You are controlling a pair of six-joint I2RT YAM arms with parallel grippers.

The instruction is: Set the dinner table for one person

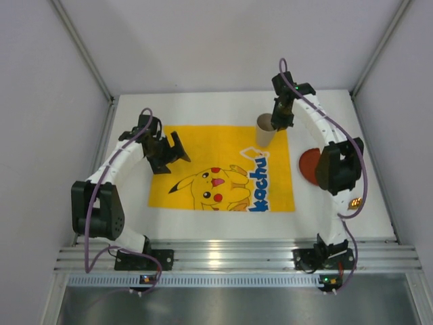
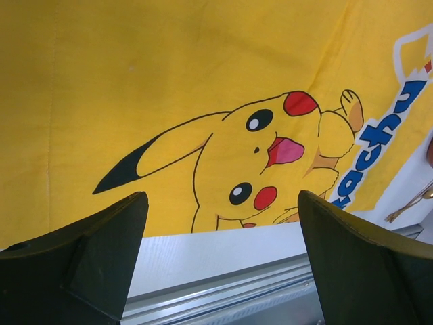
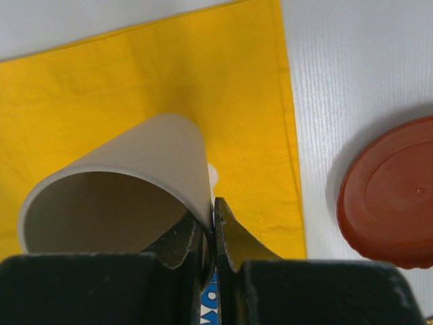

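Note:
My right gripper holds the cup (image 1: 264,131) and will next lower it onto the mat's far corner on the plate's side, then open off the cup's rim.
The white dinner table (image 1: 203,227) carries a yellow Pikachu mat (image 1: 203,145). My right gripper (image 1: 281,122) is shut on the rim of a beige paper cup (image 1: 264,131), one finger inside and one outside, at the mat's far right corner. The right wrist view shows the cup (image 3: 122,183) pinched at its wall over the mat (image 3: 135,74). A red-brown plate (image 1: 309,166) lies on the table right of the mat; it shows in the right wrist view (image 3: 392,196) too. My left gripper (image 1: 177,150) is open and empty over the mat's left part, jaws wide apart above the mat (image 2: 135,81).
A silver aluminium rail (image 1: 230,257) runs along the table's near edge and shows in the left wrist view (image 2: 223,298). A thin golden utensil (image 2: 409,203) lies at the right edge of the left wrist view. Grey walls enclose the table on three sides.

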